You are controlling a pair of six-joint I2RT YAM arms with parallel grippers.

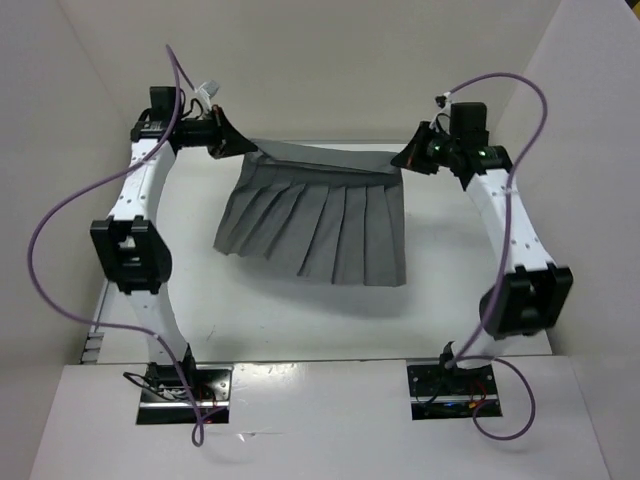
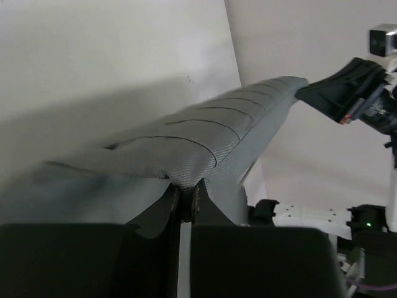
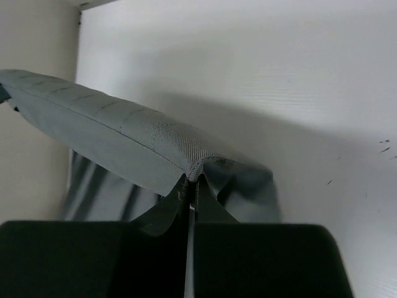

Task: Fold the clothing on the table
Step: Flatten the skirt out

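Note:
Next I will move my left gripper down, back and to the right in the top view toward the pleats and release the waistband (image 3: pixel 111 133), which it still holds lifted.
The clothing (image 1: pixel 315 225) is a dark-grey pleated skirt-like garment hanging over the white table (image 1: pixel 450 300). Its waistband is stretched taut and lifted at the far side. My left gripper (image 1: pixel 243 146) is shut on the waistband's left corner. My right gripper (image 1: pixel 405 158) is shut on the right corner. The left wrist view has the jaws pinching a fold of cloth (image 2: pixel 205 146), with the band running off toward the other gripper (image 2: pixel 347 93). In the right wrist view the waistband (image 3: pixel 111 133) is pinched the same way. The pleated hem fans out toward the near side, its lower edge hanging in the air above the table.
White upright walls (image 1: pixel 330 60) close in the table at the back and on both sides. Purple cables (image 1: pixel 60 230) loop from each arm. The arm bases (image 1: pixel 185 385) stand at the near edge, on a white shelf.

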